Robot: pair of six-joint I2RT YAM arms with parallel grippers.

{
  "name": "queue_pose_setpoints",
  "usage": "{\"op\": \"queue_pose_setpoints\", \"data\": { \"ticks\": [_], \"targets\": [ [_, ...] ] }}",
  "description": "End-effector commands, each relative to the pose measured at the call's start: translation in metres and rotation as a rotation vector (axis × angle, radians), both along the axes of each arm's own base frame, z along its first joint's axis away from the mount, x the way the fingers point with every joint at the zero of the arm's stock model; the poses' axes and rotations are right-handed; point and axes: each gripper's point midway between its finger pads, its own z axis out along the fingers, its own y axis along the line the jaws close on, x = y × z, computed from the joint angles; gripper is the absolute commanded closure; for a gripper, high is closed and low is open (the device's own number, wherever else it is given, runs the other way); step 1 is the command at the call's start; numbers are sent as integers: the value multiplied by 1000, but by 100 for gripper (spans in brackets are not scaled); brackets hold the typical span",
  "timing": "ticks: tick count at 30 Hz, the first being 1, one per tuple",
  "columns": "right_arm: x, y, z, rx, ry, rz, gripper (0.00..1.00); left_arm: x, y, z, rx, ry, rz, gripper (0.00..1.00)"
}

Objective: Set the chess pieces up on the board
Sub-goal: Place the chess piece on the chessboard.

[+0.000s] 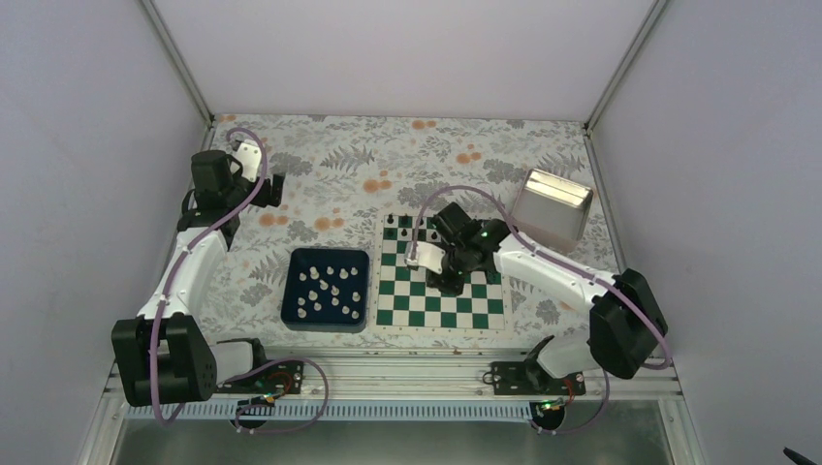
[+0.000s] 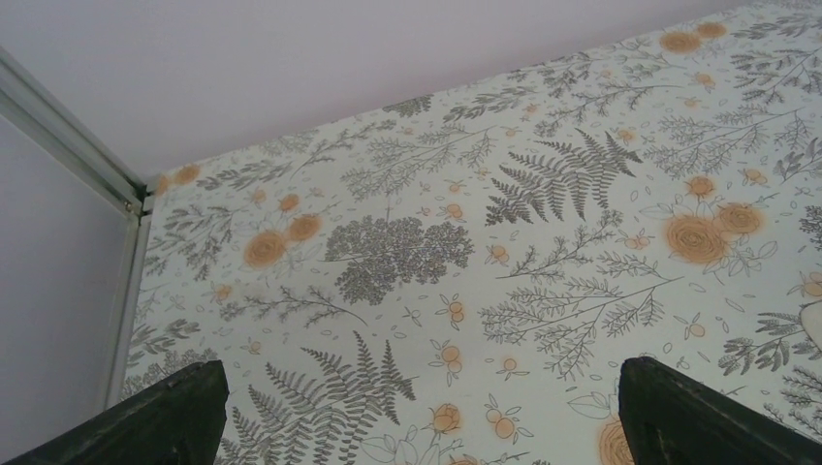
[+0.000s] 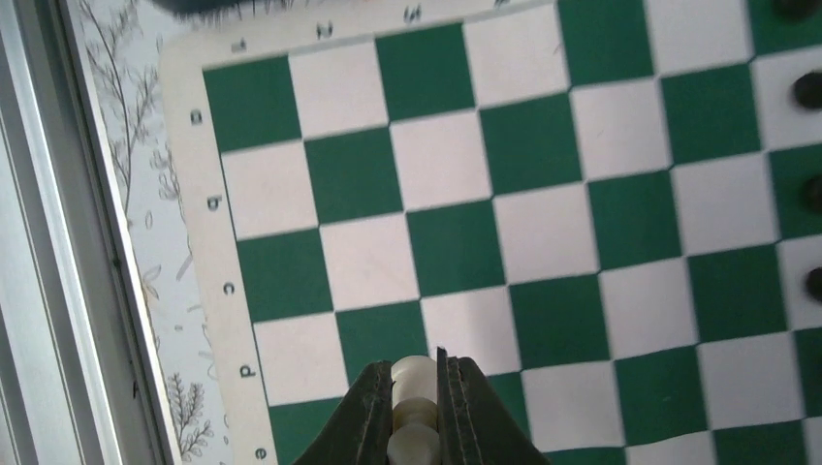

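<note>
The white square beside letter d (image 1: 432, 319) (image 3: 300, 358) is farther back and lower down, so my right gripper should move back and down next to let go of the piece there.
The green and white board (image 1: 441, 308) lies at the table's middle right and fills the right wrist view (image 3: 543, 194). Several white chess pieces (image 1: 330, 291) lie in the dark navy tray (image 1: 291, 281) left of the board. My right gripper (image 1: 448, 283) hovers over the board's middle, shut on one white chess piece (image 3: 415, 380) clamped between its fingers above the d/e rows. Black pieces (image 1: 391, 222) stand along the board's far edge. My left gripper (image 1: 276, 190) is open and empty at the far left, over bare cloth (image 2: 417, 291).
A grey metal box (image 1: 553, 208) stands at the back right beyond the board. The floral cloth (image 1: 339, 165) covers the table. Enclosure walls and metal rails (image 3: 58, 242) bound the area; the board's lettered border lies close to the near rail.
</note>
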Motion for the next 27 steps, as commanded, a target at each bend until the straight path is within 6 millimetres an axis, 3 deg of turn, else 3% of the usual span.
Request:
{"op": "queue_pose_setpoints", "data": {
  "ticks": [1, 16, 27],
  "targets": [
    [-3, -8, -12, 16, -30, -18, 96, 2, 7, 3, 26, -24, 20, 0],
    [-49, -6, -34, 5, 85, 71, 96, 1, 11, -1, 43, -12, 38, 0],
    [-60, -6, -53, -28, 98, 120, 96, 2, 13, -6, 53, -3, 48, 0]
  ]
}}
